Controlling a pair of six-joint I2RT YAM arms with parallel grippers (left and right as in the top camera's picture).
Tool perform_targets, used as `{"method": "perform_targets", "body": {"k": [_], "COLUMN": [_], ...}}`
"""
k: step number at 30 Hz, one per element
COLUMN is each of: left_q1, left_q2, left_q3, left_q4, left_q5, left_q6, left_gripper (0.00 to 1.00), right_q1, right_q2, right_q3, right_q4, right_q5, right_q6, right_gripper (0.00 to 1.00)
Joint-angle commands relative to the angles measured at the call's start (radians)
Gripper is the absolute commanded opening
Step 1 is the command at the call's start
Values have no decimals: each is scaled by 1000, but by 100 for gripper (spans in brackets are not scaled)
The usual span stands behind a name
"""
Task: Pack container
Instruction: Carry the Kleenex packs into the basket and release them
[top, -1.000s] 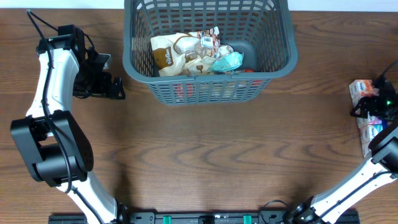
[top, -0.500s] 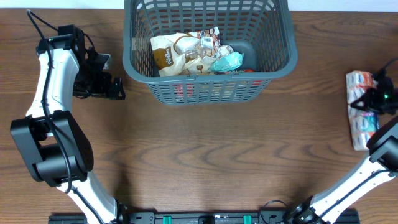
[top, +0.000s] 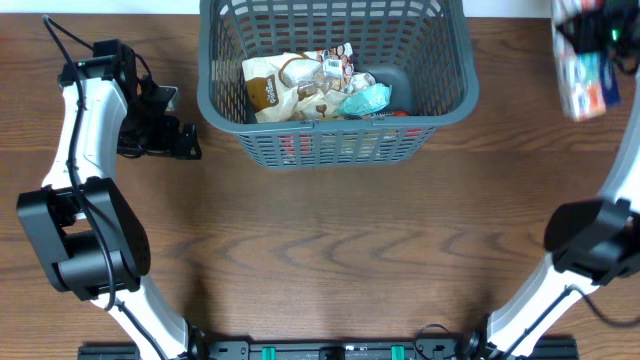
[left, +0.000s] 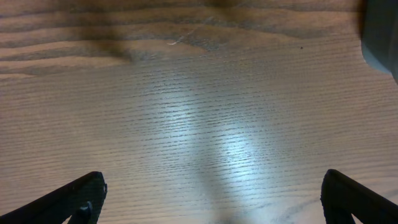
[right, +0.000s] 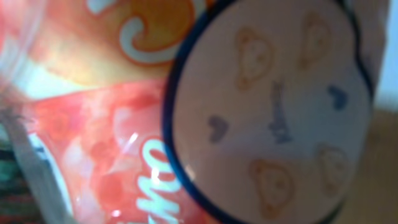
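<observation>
My right gripper swings to the left in the overhead view next, then down over the teal packet (top: 365, 100) to release, since its packet hangs outside the basket.
The container (top: 335, 150), a dark grey slotted basket, stands at the top middle of the table. Inside it lie a brown packet (top: 285, 85) and a teal packet (top: 365, 100). My right gripper (top: 586, 42) hangs in the air at the top right, right of the basket, shut on a pink-and-white packet (top: 585, 85) that dangles below it, blurred. That packet (right: 124, 124) fills the right wrist view and hides the fingers. My left gripper (top: 192, 142) stands open left of the basket, over bare wood (left: 214, 205).
A grey corner of the basket (left: 380, 37) shows at the top right of the left wrist view. The right arm's base (top: 585, 240) stands at the lower right, the left arm's base (top: 216, 351) at the lower left.
My right gripper has closed on the pink-and-white packet at the table's right edge and lifted it up and towards the back. The left arm has not moved.
</observation>
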Motion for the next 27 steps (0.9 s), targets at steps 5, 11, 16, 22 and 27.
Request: {"method": "perform_targets", "body": {"k": [5,11,16,22,27], "left_q1": [-4,-4,-4,-4,-4], "left_q2": [-1,-1,-1,-1,-1], "left_q3": [-2,-2,-2,-2,-2], "left_q4": [-3,-3,-3,-3,-3], "left_q5": [2,1,1,2,1], "left_q6": [-9,-10,-10,-10,-10], "left_gripper": [99,99,99,99,99], "right_q1": [263,487,621,694,698], "right_q2": [-98,-81,-19,93,197], "right_q3": [156,151,143,143,143], "right_q4": [16,-16,-100,-256,-325], "right_q5": [-37,-36,-36,-36,-41], "right_q6": [-140,-307,-433,-594,-609], "right_gripper": [1,1,1,1,33]}}
